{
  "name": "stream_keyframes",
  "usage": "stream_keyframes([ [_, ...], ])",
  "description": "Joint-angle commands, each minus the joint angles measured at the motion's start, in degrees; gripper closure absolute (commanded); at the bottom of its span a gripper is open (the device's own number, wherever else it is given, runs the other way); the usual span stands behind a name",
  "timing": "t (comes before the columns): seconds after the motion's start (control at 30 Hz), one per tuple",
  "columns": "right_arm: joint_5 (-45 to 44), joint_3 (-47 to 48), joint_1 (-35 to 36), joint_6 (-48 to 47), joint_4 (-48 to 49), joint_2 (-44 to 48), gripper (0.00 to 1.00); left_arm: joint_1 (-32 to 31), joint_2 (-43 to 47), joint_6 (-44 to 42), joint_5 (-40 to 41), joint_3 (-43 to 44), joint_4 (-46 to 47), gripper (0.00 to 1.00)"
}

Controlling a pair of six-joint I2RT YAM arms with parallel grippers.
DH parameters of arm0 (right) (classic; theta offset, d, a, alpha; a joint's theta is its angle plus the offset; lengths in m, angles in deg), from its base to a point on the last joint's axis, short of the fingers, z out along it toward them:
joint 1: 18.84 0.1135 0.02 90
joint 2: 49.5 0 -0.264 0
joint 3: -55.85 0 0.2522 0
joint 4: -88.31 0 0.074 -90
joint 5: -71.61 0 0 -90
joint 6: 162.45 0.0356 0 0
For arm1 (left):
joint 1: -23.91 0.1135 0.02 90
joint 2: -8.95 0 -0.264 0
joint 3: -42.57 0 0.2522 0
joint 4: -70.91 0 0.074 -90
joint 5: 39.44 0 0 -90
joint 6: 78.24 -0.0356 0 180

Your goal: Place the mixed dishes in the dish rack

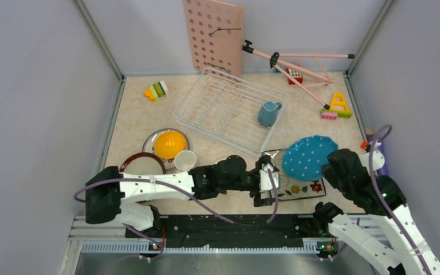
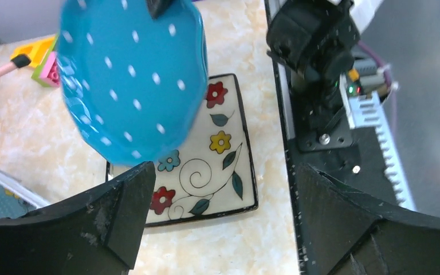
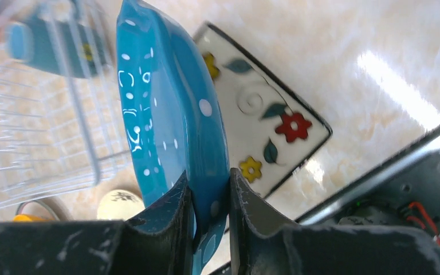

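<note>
My right gripper will move outward and left in the top view, then down, and release the teal plate in the rack's empty far wires.
My right gripper (image 3: 209, 189) is shut on the rim of the teal polka-dot plate (image 3: 166, 103), which hangs tilted on edge above the square flowered plate (image 1: 305, 188). Just left of both, my left gripper (image 2: 222, 177) stands open with nothing between its fingers and the flowered plate (image 2: 206, 166) below it. The white wire dish rack (image 1: 217, 136) lies behind, with a blue cup (image 1: 268, 113) in it. At the left sit an orange-yellow bowl (image 1: 169, 143), a cream cup (image 1: 184, 160) and a dark-red-rimmed plate (image 1: 142, 163).
A pink pegboard (image 1: 213, 34) leans on the back wall and a pink tripod (image 1: 298, 63) lies at the back right. Toy blocks (image 1: 156, 90) sit at the back left, more blocks (image 1: 337, 106) at the right. Grey walls close in three sides.
</note>
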Motion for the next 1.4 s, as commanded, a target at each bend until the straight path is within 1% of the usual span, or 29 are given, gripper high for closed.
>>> stream_keyframes([
  [0.0,-13.17,14.14,0.06,-12.29,10.65,-1.26,1.0,-0.12,5.52,19.34,9.43,1.86,-2.39,0.02],
  [0.07,-13.39,16.12,0.07,-23.98,18.18,-0.51,1.0,0.42,7.5,24.12,13.62,2.72,-6.9,0.02],
  [0.1,-12.05,16.0,0.03,-29.73,22.71,0.36,1.0,0.57,8.48,26.41,18.0,2.85,-8.85,0.02],
  [0.13,-9.74,15.36,0.06,-35.1,27.69,1.6,1.0,0.83,9.56,28.15,20.38,2.94,-10.95,0.02],
  [0.2,-6.1,14.1,0.1,-41.76,35.39,2.53,1.0,1.44,12.01,30.14,23.12,1.86,-12.71,0.02],
  [0.27,-3.23,13.21,0.08,-46.57,41.58,1.56,1.0,2.37,14.89,33.57,26.18,0.58,-13.78,0.02],
  [0.33,-1.05,13.64,0.09,-49.13,45.34,-1.58,1.0,5.44,17.26,37.15,25.04,-0.53,-14.15,0.01],
  [0.4,1.51,14.7,0.07,-52.24,49.13,-6.08,1.0,9.52,19.52,40.48,23.0,-1.47,-17.16,0.02],
  [0.43,4.51,15.36,0.07,-55.36,52.64,-8.48,1.0,10.88,20.66,41.19,24.71,-1.99,-18.08,0.02],
  [0.5,12.89,15.37,0.1,-62.38,60.34,-12.64,1.0,11.54,22.62,41.55,33.0,-2.6,-21.26,0.03],
  [0.57,14.06,15.04,0.11,-64.05,67.12,-16.97,1.0,12.42,24.31,41.3,38.12,-3.71,-23.26,0.03],
  [0.63,12.03,15.87,0.05,-65.86,71.85,-22.18,1.0,14.48,26.05,41.34,38.76,-5.72,-23.96,0.04],
  [0.7,13.32,18.26,0.03,-71.55,74.69,-28.32,1.0,15.12,27.82,39.97,41.57,-7.73,-23.82,0.07],
  [0.8,15.03,20.63,0.03,-79.54,80.45,-36.04,1.0,15.16,29.89,39.59,45.74,-10.72,-22.62,0.07],
  [0.93,17.63,16.36,-0.59,-87.11,98.18,-41.36,1.0,15.19,32.16,37.37,48.02,-14.07,-19.81,0.08],
  [1.07,24.29,19.41,-2.99,-89.85,102.21,-48.53,1.0,15.11,33.53,35.3,51.9,-16.23,-17.38,0.09],
  [1.1,25.85,19.82,-3.21,-91.06,104.76,-50.12,1.0,15.11,33.78,35.11,53.71,-16.95,-16.34,0.09],
  [1.17,26.62,20.49,-3.36,-94.12,108.79,-53.09,1.0,15.11,33.88,34.32,55.6,-18.98,-12.88,0.09],
  [1.23,27.19,22.85,-3.6,-96.7,110.45,-56.3,1.0,15.14,33.59,33.76,56.69,-21.09,-10.06,0.08],
  [1.3,28.33,25.56,-4.17,-97.54,110.8,-59.55,1.0,15.21,32.57,33.06,57.29,-22.22,-7.37,0.08],
  [1.37,29.65,27.19,-4.97,-97.56,112.53,-62.51,1.0,15.2,30.83,33.17,58.15,-22.19,-7.03,0.08],
])
